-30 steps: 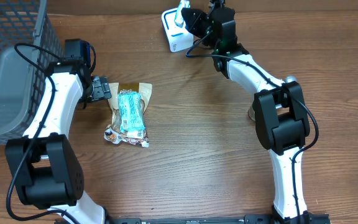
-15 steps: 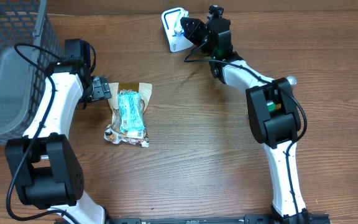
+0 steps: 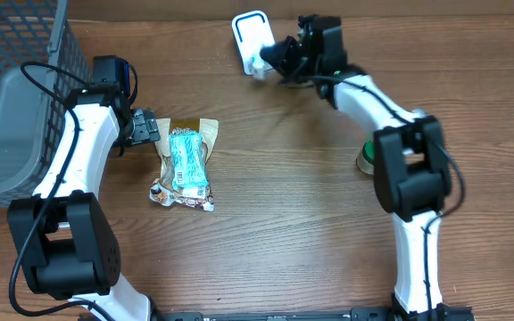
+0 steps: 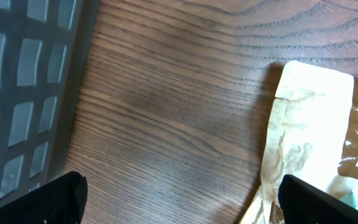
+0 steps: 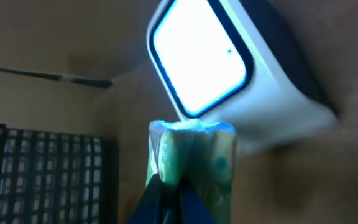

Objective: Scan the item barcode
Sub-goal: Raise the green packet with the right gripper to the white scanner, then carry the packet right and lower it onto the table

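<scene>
The right gripper will move back from the scanner [image 3: 252, 39] and down and release the packet, as clear tabletop [image 3: 318, 160] beside the small green object is back of and below it.
My right gripper [image 3: 277, 53] is shut on a small green packet [image 5: 193, 157], holding it upright just in front of the white barcode scanner [image 3: 252, 39]. In the right wrist view the scanner's lit window [image 5: 197, 56] glows right above the packet's top edge, and the right gripper [image 5: 169, 190] pinches the packet from below. A second item, a tan snack bag with a teal label [image 3: 185, 163], lies flat on the table. My left gripper [image 3: 145, 127] stands open at that bag's upper left corner, one finger [image 4: 328, 200] over the bag's edge [image 4: 306, 124], nothing held.
A grey wire basket [image 3: 16, 89] fills the far left, its wall [image 4: 23, 93] close beside the left gripper. A small green object [image 3: 363, 161] sits on the table by the right arm, partly hidden.
The right arm has swung its elbow and wrist, shifting the gripper and packet slightly right in front of the scanner. The left arm and the snack bag have not moved.
</scene>
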Tool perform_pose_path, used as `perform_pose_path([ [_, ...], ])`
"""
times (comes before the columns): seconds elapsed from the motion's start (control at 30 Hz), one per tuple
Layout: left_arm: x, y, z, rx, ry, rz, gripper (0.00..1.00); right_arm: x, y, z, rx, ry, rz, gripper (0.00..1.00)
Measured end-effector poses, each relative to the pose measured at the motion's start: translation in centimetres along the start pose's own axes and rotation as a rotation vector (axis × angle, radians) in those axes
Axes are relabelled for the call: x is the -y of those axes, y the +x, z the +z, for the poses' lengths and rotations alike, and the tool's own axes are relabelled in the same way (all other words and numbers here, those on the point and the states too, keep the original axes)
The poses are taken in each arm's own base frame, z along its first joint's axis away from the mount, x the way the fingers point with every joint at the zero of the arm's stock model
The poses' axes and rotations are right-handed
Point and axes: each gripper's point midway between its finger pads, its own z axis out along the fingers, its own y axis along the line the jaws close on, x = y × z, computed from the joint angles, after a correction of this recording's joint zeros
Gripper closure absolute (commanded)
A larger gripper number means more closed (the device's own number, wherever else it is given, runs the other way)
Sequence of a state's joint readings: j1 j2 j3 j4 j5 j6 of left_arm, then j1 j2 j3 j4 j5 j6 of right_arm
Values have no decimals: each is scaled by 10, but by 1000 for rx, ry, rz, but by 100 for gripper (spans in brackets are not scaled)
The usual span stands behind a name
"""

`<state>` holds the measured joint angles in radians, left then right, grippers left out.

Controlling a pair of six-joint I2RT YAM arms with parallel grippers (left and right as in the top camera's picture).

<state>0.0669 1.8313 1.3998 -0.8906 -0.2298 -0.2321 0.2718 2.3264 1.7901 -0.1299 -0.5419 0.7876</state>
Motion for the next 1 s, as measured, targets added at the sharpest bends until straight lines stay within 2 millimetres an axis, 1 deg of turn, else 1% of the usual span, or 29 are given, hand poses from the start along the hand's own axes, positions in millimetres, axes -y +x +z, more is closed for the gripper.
perform_pose_path([
  [0.1,0,0,0,0,0,0,0,-2,14,-29,-78,83,1,96],
  [0.17,0,0,0,0,0,0,0,-1,28,-48,-143,137,3,96],
  [0.23,0,0,0,0,0,0,1,7,50,-63,-226,204,21,96],
  [0.3,0,0,0,0,0,0,0,23,71,-75,-306,286,50,96],
  [0.37,0,0,0,0,0,0,0,46,95,-90,-380,418,82,96],
  [0.43,0,0,0,0,0,0,0,68,109,-105,-419,548,96,96],
  [0.5,0,0,0,0,0,0,0,89,118,-119,-433,681,77,96],
  [0.63,0,0,0,0,0,0,0,110,125,-132,-436,827,22,94],
  [0.67,0,0,0,0,0,0,0,115,127,-135,-437,862,4,89],
  [0.7,0,0,0,0,0,0,0,118,128,-137,-435,884,-4,79],
  [0.73,0,0,0,0,0,0,0,121,129,-138,-431,909,-16,72],
  [0.8,0,0,0,0,0,0,0,127,128,-141,-424,947,-49,67],
  [0.9,0,0,0,0,0,0,0,132,121,-145,-393,987,-70,56],
  [1.0,0,0,0,0,0,0,1,135,116,-147,-375,1010,-90,55],
])
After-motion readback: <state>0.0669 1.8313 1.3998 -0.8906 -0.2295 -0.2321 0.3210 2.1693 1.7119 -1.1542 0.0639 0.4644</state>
